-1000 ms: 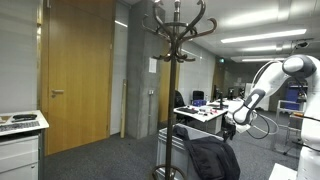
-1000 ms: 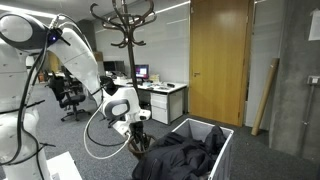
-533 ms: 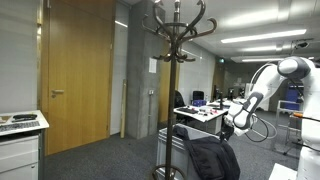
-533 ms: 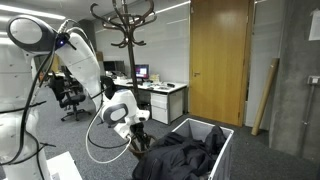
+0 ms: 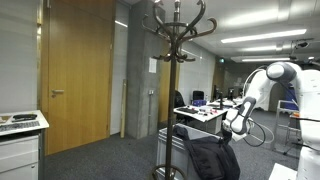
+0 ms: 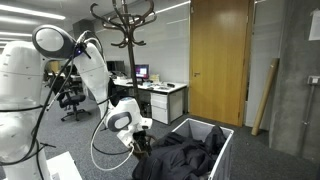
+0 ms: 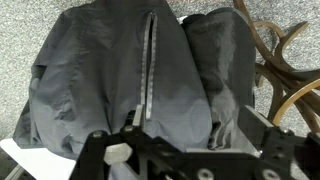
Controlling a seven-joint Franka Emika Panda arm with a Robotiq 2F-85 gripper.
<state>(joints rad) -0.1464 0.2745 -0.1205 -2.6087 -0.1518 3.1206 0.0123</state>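
Observation:
I'll next lower my gripper away from my base, onto the cloth along the zipper [image 7: 147,103].
A dark grey jacket [image 7: 130,80] with a long zipper lies crumpled in a white bin [image 6: 218,137]. It shows in both exterior views [image 5: 212,158] [image 6: 178,156]. My gripper [image 7: 195,125] is open and low over the jacket, the cloth still lying below its spread fingers [image 7: 250,112]. In both exterior views the gripper [image 5: 229,130] [image 6: 140,146] hangs at the jacket's edge; whether it touches the cloth I cannot tell.
A wooden coat rack [image 5: 175,55] [image 6: 124,25] stands beside the bin; its curved base legs [image 7: 282,60] show right of the jacket. Office desks with monitors [image 6: 158,90] stand behind. A wooden door [image 6: 218,55] and a white cabinet [image 5: 20,145] stand further off.
The arm has folded and lowered, bringing the gripper down closer onto the jacket. The jacket and bin have not moved.

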